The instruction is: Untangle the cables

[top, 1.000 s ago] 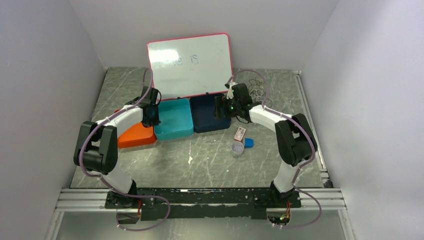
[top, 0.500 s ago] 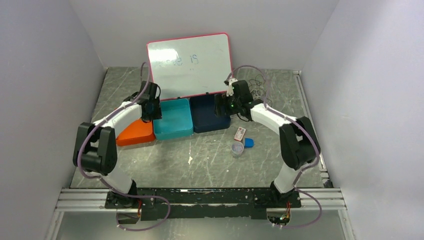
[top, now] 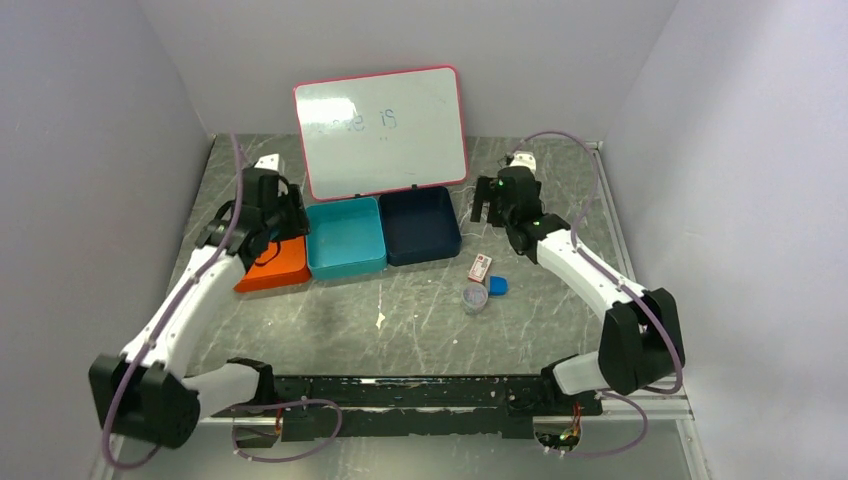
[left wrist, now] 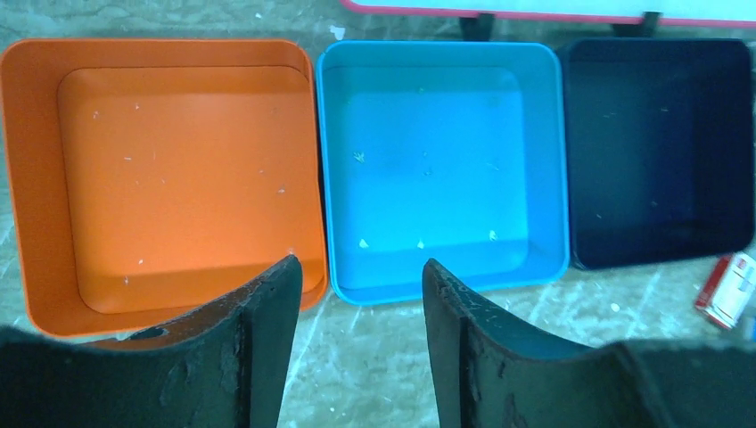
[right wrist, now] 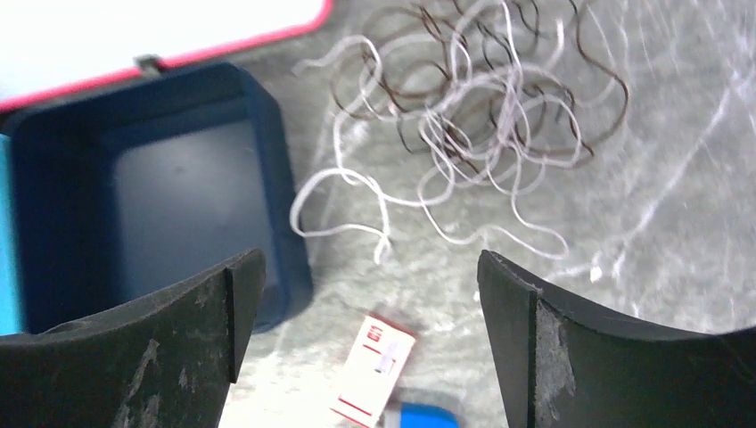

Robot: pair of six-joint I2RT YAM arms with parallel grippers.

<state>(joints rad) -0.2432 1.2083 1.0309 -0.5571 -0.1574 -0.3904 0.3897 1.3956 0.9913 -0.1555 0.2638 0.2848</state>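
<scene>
My right gripper brings its fingers closer together next and comes down onto the loose end of the white piece of cable (top: 484, 236) beside the navy bin.
The cables (right wrist: 481, 98) lie as one tangled heap of thin white and dark wires on the table, right of the navy bin (right wrist: 178, 196). One white strand trails toward the bin. In the top view my right arm hides most of the heap. My right gripper (right wrist: 370, 267) (top: 488, 208) hangs above the table just near of the heap, open and empty. My left gripper (left wrist: 361, 267) (top: 272, 222) is open and empty, raised over the front edge of the orange bin (left wrist: 178, 178) and the teal bin (left wrist: 446, 160).
Orange (top: 285, 268), teal (top: 345, 235) and navy (top: 420, 225) bins stand in a row below a red-framed whiteboard (top: 382, 128). A small red-and-white box (top: 480, 267) (right wrist: 374, 366), a blue cap (top: 497, 285) and a clear cup (top: 475, 298) lie right of centre.
My right gripper has swung right from the navy bin toward the cable heap. My left arm has lifted, its gripper rising above the orange and teal bins.
</scene>
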